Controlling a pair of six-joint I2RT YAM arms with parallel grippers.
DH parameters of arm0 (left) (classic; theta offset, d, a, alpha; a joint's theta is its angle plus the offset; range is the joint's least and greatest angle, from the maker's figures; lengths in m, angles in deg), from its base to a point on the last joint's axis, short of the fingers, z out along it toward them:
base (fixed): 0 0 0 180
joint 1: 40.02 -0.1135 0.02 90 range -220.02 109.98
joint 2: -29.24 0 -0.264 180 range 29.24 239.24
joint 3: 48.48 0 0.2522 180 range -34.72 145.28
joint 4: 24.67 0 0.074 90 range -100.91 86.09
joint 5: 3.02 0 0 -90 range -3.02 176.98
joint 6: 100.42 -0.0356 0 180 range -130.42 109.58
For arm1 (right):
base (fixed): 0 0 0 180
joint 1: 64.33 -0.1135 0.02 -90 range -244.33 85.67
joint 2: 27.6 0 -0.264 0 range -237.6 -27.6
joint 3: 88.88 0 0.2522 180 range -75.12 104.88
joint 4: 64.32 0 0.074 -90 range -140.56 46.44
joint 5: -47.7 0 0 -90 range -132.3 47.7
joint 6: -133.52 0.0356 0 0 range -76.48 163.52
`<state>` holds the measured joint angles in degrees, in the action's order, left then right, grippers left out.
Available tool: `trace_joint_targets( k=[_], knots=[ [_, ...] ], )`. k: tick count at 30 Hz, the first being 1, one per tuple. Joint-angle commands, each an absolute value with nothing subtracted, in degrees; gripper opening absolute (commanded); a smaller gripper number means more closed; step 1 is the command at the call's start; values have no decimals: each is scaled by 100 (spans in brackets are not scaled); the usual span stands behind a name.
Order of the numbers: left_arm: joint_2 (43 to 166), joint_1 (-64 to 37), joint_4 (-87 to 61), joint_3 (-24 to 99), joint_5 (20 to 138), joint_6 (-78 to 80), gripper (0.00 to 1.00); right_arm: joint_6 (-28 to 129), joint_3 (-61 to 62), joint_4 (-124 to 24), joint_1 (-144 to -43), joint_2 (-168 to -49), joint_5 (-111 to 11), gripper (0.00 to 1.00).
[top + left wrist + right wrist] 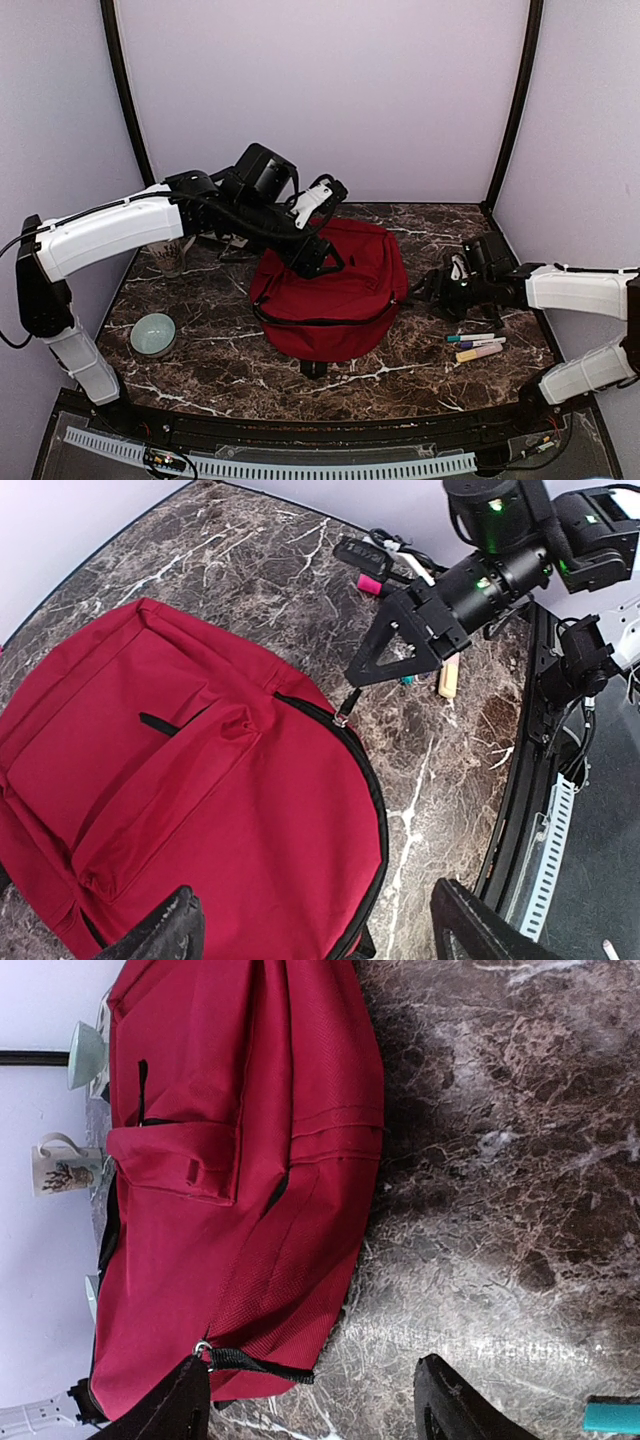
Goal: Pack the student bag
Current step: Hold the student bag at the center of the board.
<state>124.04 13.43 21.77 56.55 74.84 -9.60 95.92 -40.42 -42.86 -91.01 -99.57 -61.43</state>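
The bag's side fold (310, 1150) is beyond the bag's zipper pull (260, 1365). My right gripper should move outward and to the left in the top view next, onto that fold.
The red student bag (330, 290) lies flat in the middle of the marble table, its black zipper running round the front edge. My left gripper (318, 255) hovers over the bag's back part, open and empty; in the left wrist view (315, 930) the bag (180, 780) fills the space below it. My right gripper (425, 290) is open and empty at the bag's right edge. In the right wrist view (310, 1400) the black zipper pull (260, 1365) lies just inside its left finger (170, 1405). Several markers (478, 345) lie right of the bag.
A pale green bowl (153, 333) sits at the front left. A printed mug (170, 255) stands at the left under the left arm. A pink-capped item (370, 583) lies near the right gripper. Walls enclose the table on three sides.
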Motion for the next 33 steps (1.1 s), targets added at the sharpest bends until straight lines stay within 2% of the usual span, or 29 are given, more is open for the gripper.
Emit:
trace_joint_targets(
  k=[1,14,23,33],
  knots=[
    [12665,1561,1975,6045,7264,-1030,81,8995,-3758,-4363,-8754,-10183,-6682,71],
    [14179,2023,1789,7101,8103,-986,74,8530,-3166,-4045,-8413,-10887,-7001,71],
    [13760,2228,1867,6288,8171,-858,72,7780,-1338,-2578,-8314,-12415,-6022,78],
    [13367,2238,2308,5699,8547,-883,70,7649,-223,-2375,-8511,-13817,-6541,75]
  ],
)
